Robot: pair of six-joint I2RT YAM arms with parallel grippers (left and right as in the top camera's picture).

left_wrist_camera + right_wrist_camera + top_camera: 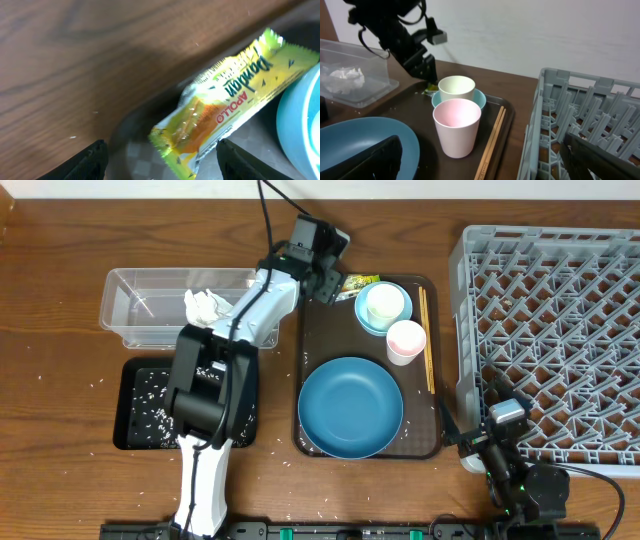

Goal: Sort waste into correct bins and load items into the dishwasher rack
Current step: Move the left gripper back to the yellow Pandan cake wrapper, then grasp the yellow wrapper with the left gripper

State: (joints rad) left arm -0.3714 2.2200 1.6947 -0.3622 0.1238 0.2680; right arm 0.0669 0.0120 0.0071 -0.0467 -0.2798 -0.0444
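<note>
The snack wrapper's near end (345,293) (188,137) lies clear of the light-blue bowl, so my left gripper should move down and slightly toward the bowl, onto that end.
The yellow-green snack wrapper (230,105) lies on the brown serving tray's far left corner, next to the light-blue bowl (370,321). My left gripper (161,161) hangs open just over it, a finger on either side of its near end, touching nothing. A white cup (385,304) stands in the bowl, with the pink cup (406,340) in front. Chopsticks (427,340) lie along the tray's right edge. The blue dish (350,407) fills the tray's front. My right gripper (487,162) stays open and empty between tray and grey rack (462,310).
The clear tub (130,277) at the left holds the crumpled napkin (205,305). In front of it the black tray (135,432) holds rice grains (155,390). More grains dot the table. The brown serving tray (318,330) sits mid-table.
</note>
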